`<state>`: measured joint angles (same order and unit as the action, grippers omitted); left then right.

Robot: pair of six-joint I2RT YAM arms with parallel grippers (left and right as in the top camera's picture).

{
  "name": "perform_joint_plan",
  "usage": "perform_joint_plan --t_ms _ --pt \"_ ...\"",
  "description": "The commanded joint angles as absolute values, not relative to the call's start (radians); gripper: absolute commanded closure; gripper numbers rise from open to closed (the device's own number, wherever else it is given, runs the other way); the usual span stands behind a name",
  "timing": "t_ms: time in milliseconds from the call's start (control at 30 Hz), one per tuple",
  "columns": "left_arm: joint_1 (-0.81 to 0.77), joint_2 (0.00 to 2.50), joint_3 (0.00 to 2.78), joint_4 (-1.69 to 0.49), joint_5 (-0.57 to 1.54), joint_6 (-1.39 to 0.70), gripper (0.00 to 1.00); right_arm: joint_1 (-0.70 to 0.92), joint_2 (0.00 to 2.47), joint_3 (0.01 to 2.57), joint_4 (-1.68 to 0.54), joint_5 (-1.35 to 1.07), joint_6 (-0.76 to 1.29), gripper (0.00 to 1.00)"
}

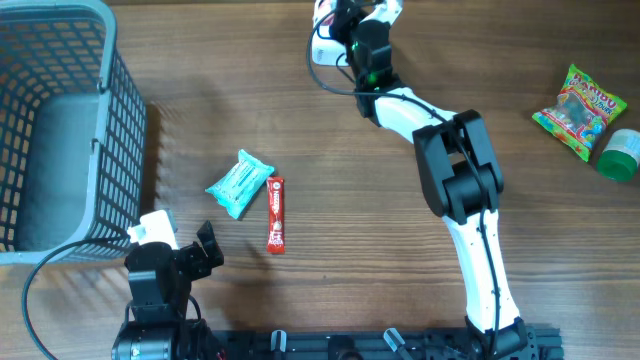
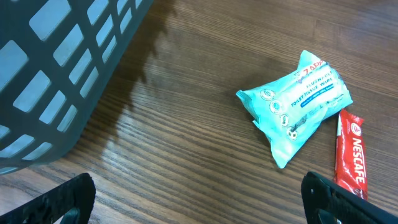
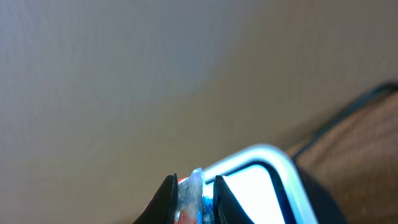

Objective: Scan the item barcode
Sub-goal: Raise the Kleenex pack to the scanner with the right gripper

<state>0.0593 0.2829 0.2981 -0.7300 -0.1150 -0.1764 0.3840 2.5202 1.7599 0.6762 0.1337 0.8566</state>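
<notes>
The robot's right gripper will next carry the item over beside the Haribo bag (image 1: pixel 581 112), clear of the scanner (image 1: pixel 321 38), and let go of it, because the bag is to its right in the overhead view.
My right gripper (image 3: pixel 191 186) is shut on the item (image 3: pixel 190 198), a small crinkled packet with clear, red and blue wrapping pinched between both fingers. It is held against the white-framed scanner (image 3: pixel 261 177), whose window glows bright just right of the jaws. From overhead, the right gripper (image 1: pixel 347 18) reaches to the table's far edge by the scanner (image 1: pixel 321 38); the item is hidden there. My left gripper (image 2: pixel 199 205) hangs open over bare wood near the front left, with nothing between its fingers (image 2: pixel 69 198).
A grey mesh basket (image 1: pixel 60 130) fills the left side. A teal wipes pack (image 1: pixel 240 184) and a red Nescafe stick (image 1: pixel 276 214) lie ahead of the left gripper (image 1: pixel 170 255). A Haribo bag (image 1: pixel 580 108) and a green-capped object (image 1: pixel 620 155) sit far right. A black cable (image 1: pixel 330 82) loops by the scanner.
</notes>
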Motion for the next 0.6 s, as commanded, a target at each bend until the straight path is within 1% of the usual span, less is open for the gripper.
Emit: perform_joint_plan --t_ms 0,100,200,300,367,433,567 --pt "0.059 0.281 0.295 -0.728 -0.125 -0.164 0.00 0.396 2.529 1.768 0.718 0.024 0.784 0.95" --pt "0.059 0.281 0.295 -0.728 -0.125 -0.164 0.00 0.396 2.523 1.784 0.725 -0.001 0.781 0.95" --pt "0.059 0.281 0.295 -0.728 -0.125 -0.164 0.00 0.392 2.477 1.787 0.715 -0.060 0.728 0.95" --pt "0.059 0.281 0.295 -0.727 -0.125 -0.164 0.00 0.387 2.386 1.787 0.632 -0.064 0.666 0.95" --pt "0.059 0.281 0.295 -0.728 -0.125 -0.164 0.00 0.379 2.306 1.787 0.534 -0.047 0.617 0.95" --pt "0.059 0.281 0.295 -0.728 -0.125 -0.164 0.00 0.366 2.213 1.787 0.385 0.009 0.585 0.95" --pt "0.059 0.281 0.295 -0.728 -0.125 -0.164 0.00 0.325 2.024 1.787 -0.015 0.198 0.573 0.95"
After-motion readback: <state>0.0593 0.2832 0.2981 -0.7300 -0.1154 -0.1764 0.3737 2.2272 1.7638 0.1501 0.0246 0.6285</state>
